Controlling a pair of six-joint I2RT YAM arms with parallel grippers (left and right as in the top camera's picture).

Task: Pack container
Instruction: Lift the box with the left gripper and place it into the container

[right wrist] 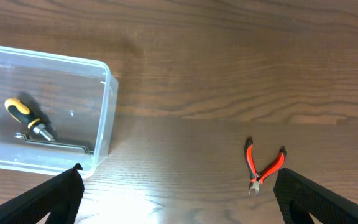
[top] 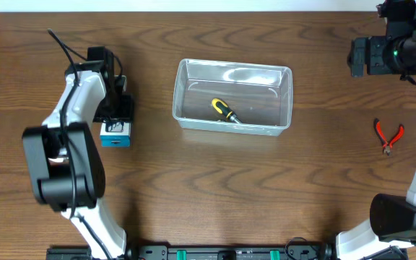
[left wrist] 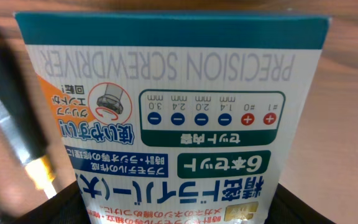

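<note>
The left gripper moves over the container (top: 233,66) next, to the right in the overhead view, and releases the box beside the screwdriver's handle, since the container's bottom still has free space there.
The clear plastic container (top: 233,66) stands at mid-table with a yellow-and-black screwdriver (top: 224,110) lying inside; the right wrist view also shows the container (right wrist: 101,118) and the screwdriver (right wrist: 27,117). My left gripper (top: 116,115) is at the left, shut on a small blue-and-white precision-screwdriver box (top: 115,133). In the left wrist view that box (left wrist: 173,106) fills the frame, with a dark finger (left wrist: 67,205) pressed against each side. My right gripper (top: 358,56) hovers open and empty at the far right, its fingertips (right wrist: 61,193) wide apart.
Red-handled pliers (top: 388,135) lie on the wooden table at the right edge; in the right wrist view the pliers (right wrist: 263,168) are just inside the right finger. A blurred dark shape (left wrist: 5,106) shows left of the box.
</note>
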